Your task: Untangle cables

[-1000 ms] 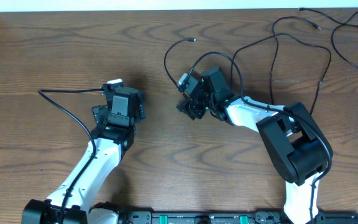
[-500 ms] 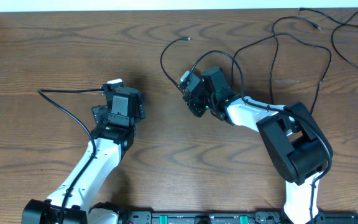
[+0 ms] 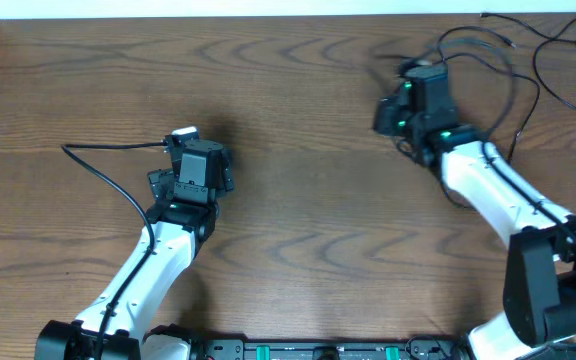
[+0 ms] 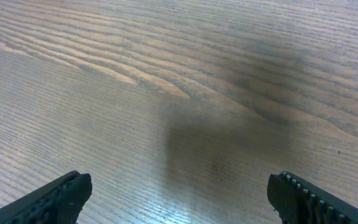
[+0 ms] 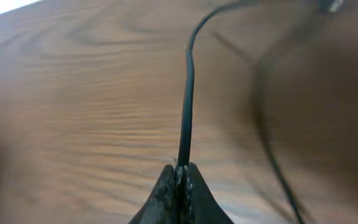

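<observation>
The black cable's heap lies to the right in the overhead view, toward the looped cables. My right gripper needs to go there next and release the black cable.
Thin black cables [image 3: 516, 100] lie looped at the far right of the wooden table [image 3: 298, 230], with small plug ends near the far edge. My right gripper [image 3: 388, 115] hovers at the left side of that bunch. In the right wrist view its jaws [image 5: 182, 174] are shut on one black cable [image 5: 186, 106], which runs straight away from the tips; another cable blurs past on the right. My left gripper [image 3: 196, 160] is left of centre, far from the cables. The left wrist view shows it [image 4: 182, 199] open wide over bare wood.
A thicker black wire [image 3: 103, 165] belonging to the left arm curves over the table at the left. More cable [image 3: 558, 95] loops toward the right edge. The far table edge [image 3: 268, 14] runs along the top.
My right gripper closed on a black cable near the table's centre and carried it right and toward the far edge; the loop that lay in the middle went with it. The left arm stayed put.
</observation>
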{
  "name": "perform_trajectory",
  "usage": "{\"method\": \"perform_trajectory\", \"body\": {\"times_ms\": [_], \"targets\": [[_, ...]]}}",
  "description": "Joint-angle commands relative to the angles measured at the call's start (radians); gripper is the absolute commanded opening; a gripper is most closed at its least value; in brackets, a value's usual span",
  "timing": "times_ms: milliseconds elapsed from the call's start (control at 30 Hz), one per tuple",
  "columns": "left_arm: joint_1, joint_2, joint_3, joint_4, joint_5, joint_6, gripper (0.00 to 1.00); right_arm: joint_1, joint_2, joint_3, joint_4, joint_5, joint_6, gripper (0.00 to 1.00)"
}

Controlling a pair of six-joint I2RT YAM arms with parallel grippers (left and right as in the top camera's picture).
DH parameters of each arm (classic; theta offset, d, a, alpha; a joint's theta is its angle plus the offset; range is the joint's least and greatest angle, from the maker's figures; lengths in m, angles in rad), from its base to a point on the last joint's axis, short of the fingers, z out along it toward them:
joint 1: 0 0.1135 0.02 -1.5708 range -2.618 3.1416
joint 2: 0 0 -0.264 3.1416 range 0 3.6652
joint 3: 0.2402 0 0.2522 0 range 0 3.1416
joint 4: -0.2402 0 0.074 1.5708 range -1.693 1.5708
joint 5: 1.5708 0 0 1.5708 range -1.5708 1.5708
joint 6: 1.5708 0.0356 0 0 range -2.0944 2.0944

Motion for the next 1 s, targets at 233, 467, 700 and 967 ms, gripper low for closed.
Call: {"method": "perform_trajectory", "body": {"times_ms": [233, 467, 700, 967], "targets": [[0.003, 0.007, 0.003, -0.001, -0.013, -0.009, 0.95, -0.174, -0.002, -0.001, -0.201, 0.120, 0.347, 0.01], [0.003, 0.007, 0.003, -0.001, -0.013, -0.009, 0.96, -0.235, 0.001, -0.001, -0.257, 0.124, 0.308, 0.04], [0.003, 0.007, 0.003, 0.000, -0.013, -0.009, 0.96, -0.227, 0.001, -0.001, -0.269, 0.105, 0.122, 0.99], [0.003, 0.007, 0.003, 0.000, -0.013, -0.009, 0.96, -0.212, 0.000, -0.001, -0.359, 0.052, -0.014, 0.99]]}}
